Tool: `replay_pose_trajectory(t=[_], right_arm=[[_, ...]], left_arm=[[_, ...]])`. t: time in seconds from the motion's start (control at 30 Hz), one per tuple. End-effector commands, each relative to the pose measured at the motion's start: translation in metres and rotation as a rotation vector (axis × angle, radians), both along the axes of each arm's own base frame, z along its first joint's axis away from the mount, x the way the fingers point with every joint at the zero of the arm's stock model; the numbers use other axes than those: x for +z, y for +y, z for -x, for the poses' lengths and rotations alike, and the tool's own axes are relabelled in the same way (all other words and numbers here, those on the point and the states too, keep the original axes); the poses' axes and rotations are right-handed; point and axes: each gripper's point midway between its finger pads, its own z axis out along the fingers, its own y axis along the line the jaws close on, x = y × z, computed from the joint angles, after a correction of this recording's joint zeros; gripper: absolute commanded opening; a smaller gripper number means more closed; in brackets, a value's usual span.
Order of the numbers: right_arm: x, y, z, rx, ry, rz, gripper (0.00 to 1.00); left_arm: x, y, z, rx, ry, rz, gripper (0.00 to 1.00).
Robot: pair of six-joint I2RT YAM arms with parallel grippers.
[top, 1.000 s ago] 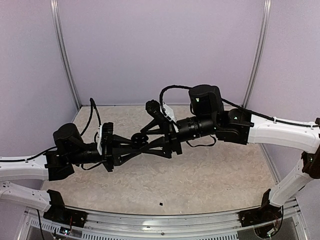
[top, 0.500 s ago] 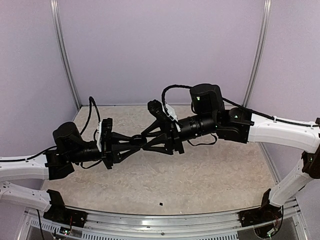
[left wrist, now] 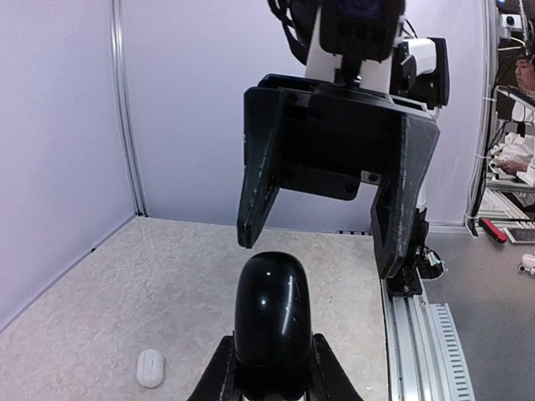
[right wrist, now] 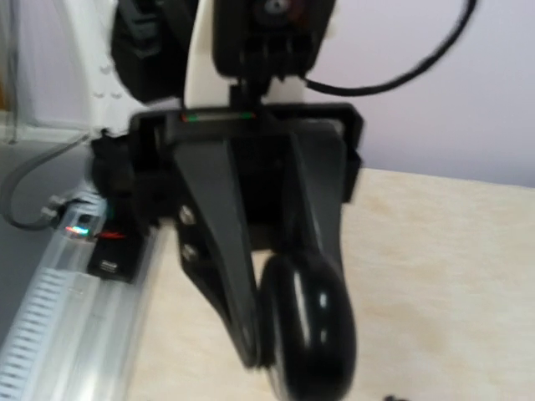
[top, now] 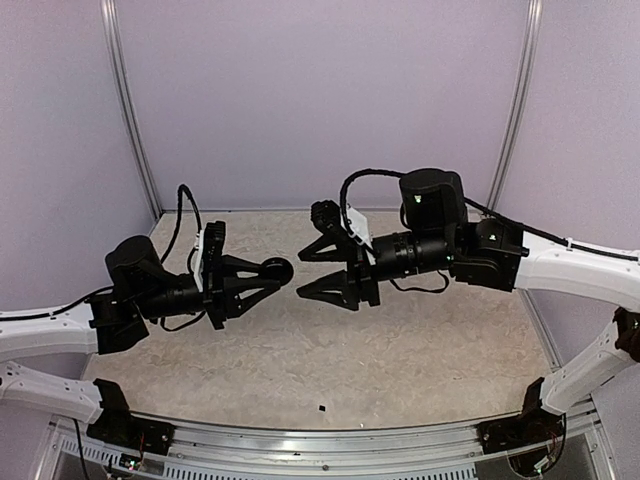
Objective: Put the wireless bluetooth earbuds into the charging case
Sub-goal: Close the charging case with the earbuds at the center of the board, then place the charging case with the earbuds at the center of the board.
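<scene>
The spot on the clear tabletop [top: 306, 276] beside the white oval piece is below, so my left gripper should tilt its fingers down, lower the black object there and let it go.
My left gripper [top: 262, 276] is shut on a glossy black rounded object [top: 277, 269] and holds it above the table. In the left wrist view the black object [left wrist: 272, 322] stands between my fingers [left wrist: 216, 378]. My right gripper [top: 300, 273] is open and empty, facing the black object with a small gap; it also shows in the left wrist view [left wrist: 318, 255]. The right wrist view shows the black object [right wrist: 311, 330] in the left fingers [right wrist: 219, 251]. A small white oval piece, apparently the charging case [left wrist: 150, 368], lies on the table. No earbuds show.
A tiny black bit [top: 322, 409] lies on the table near the front edge. The metal rail [top: 330, 455] runs along the near edge. Purple walls close in the back and sides.
The two grippers were together at the black object. My right gripper has opened and drawn back to the right. My left gripper keeps the black object and has stayed nearly in place.
</scene>
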Motion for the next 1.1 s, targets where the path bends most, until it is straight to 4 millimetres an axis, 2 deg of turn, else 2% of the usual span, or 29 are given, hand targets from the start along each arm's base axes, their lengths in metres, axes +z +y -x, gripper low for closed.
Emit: replay_pose_trajectory(t=[0.0,0.3,0.43,0.53,0.67,0.7,0.77,0.8,0.9,0.93,1.07], right_arm=[[0.025,-0.017,-0.015,-0.131,-0.18,-0.046,0.64],[0.015,-0.029,-0.054,-0.35,-0.347,0.0,0.78],[0.009,-0.032,-0.063,-0.402,-0.34,0.007,0.79],[0.009,-0.033,-0.065,-0.41,-0.322,-0.012,0.8],[0.007,-0.036,-0.065,-0.42,-0.3,-0.02,0.8],[0.006,-0.037,-0.066,-0.424,-0.296,-0.021,0.8],[0.005,-0.039,-0.066,-0.428,-0.287,-0.022,0.8],[0.004,-0.037,-0.063,-0.408,-0.277,-0.025,0.81],[0.002,-0.038,-0.063,-0.41,-0.262,-0.029,0.81],[0.001,-0.039,-0.063,-0.411,-0.261,-0.031,0.81],[0.0,-0.044,-0.062,-0.42,-0.255,-0.032,0.82]], left_arm=[[0.019,-0.002,-0.021,0.054,0.107,0.026,0.0],[0.012,-0.007,-0.059,0.101,0.369,0.06,0.0],[0.004,0.002,-0.092,0.22,0.486,0.102,0.0],[-0.01,0.011,-0.126,0.328,0.586,0.121,0.0],[-0.041,0.014,-0.165,0.435,0.667,0.077,0.0],[-0.055,0.012,-0.175,0.462,0.681,0.04,0.0],[-0.07,0.005,-0.188,0.468,0.717,-0.003,0.0],[-0.087,-0.001,-0.196,0.466,0.755,-0.041,0.0],[-0.116,-0.01,-0.214,0.462,0.83,-0.086,0.0],[-0.132,-0.013,-0.219,0.464,0.857,-0.101,0.0],[-0.166,-0.022,-0.237,0.48,0.945,-0.138,0.0]])
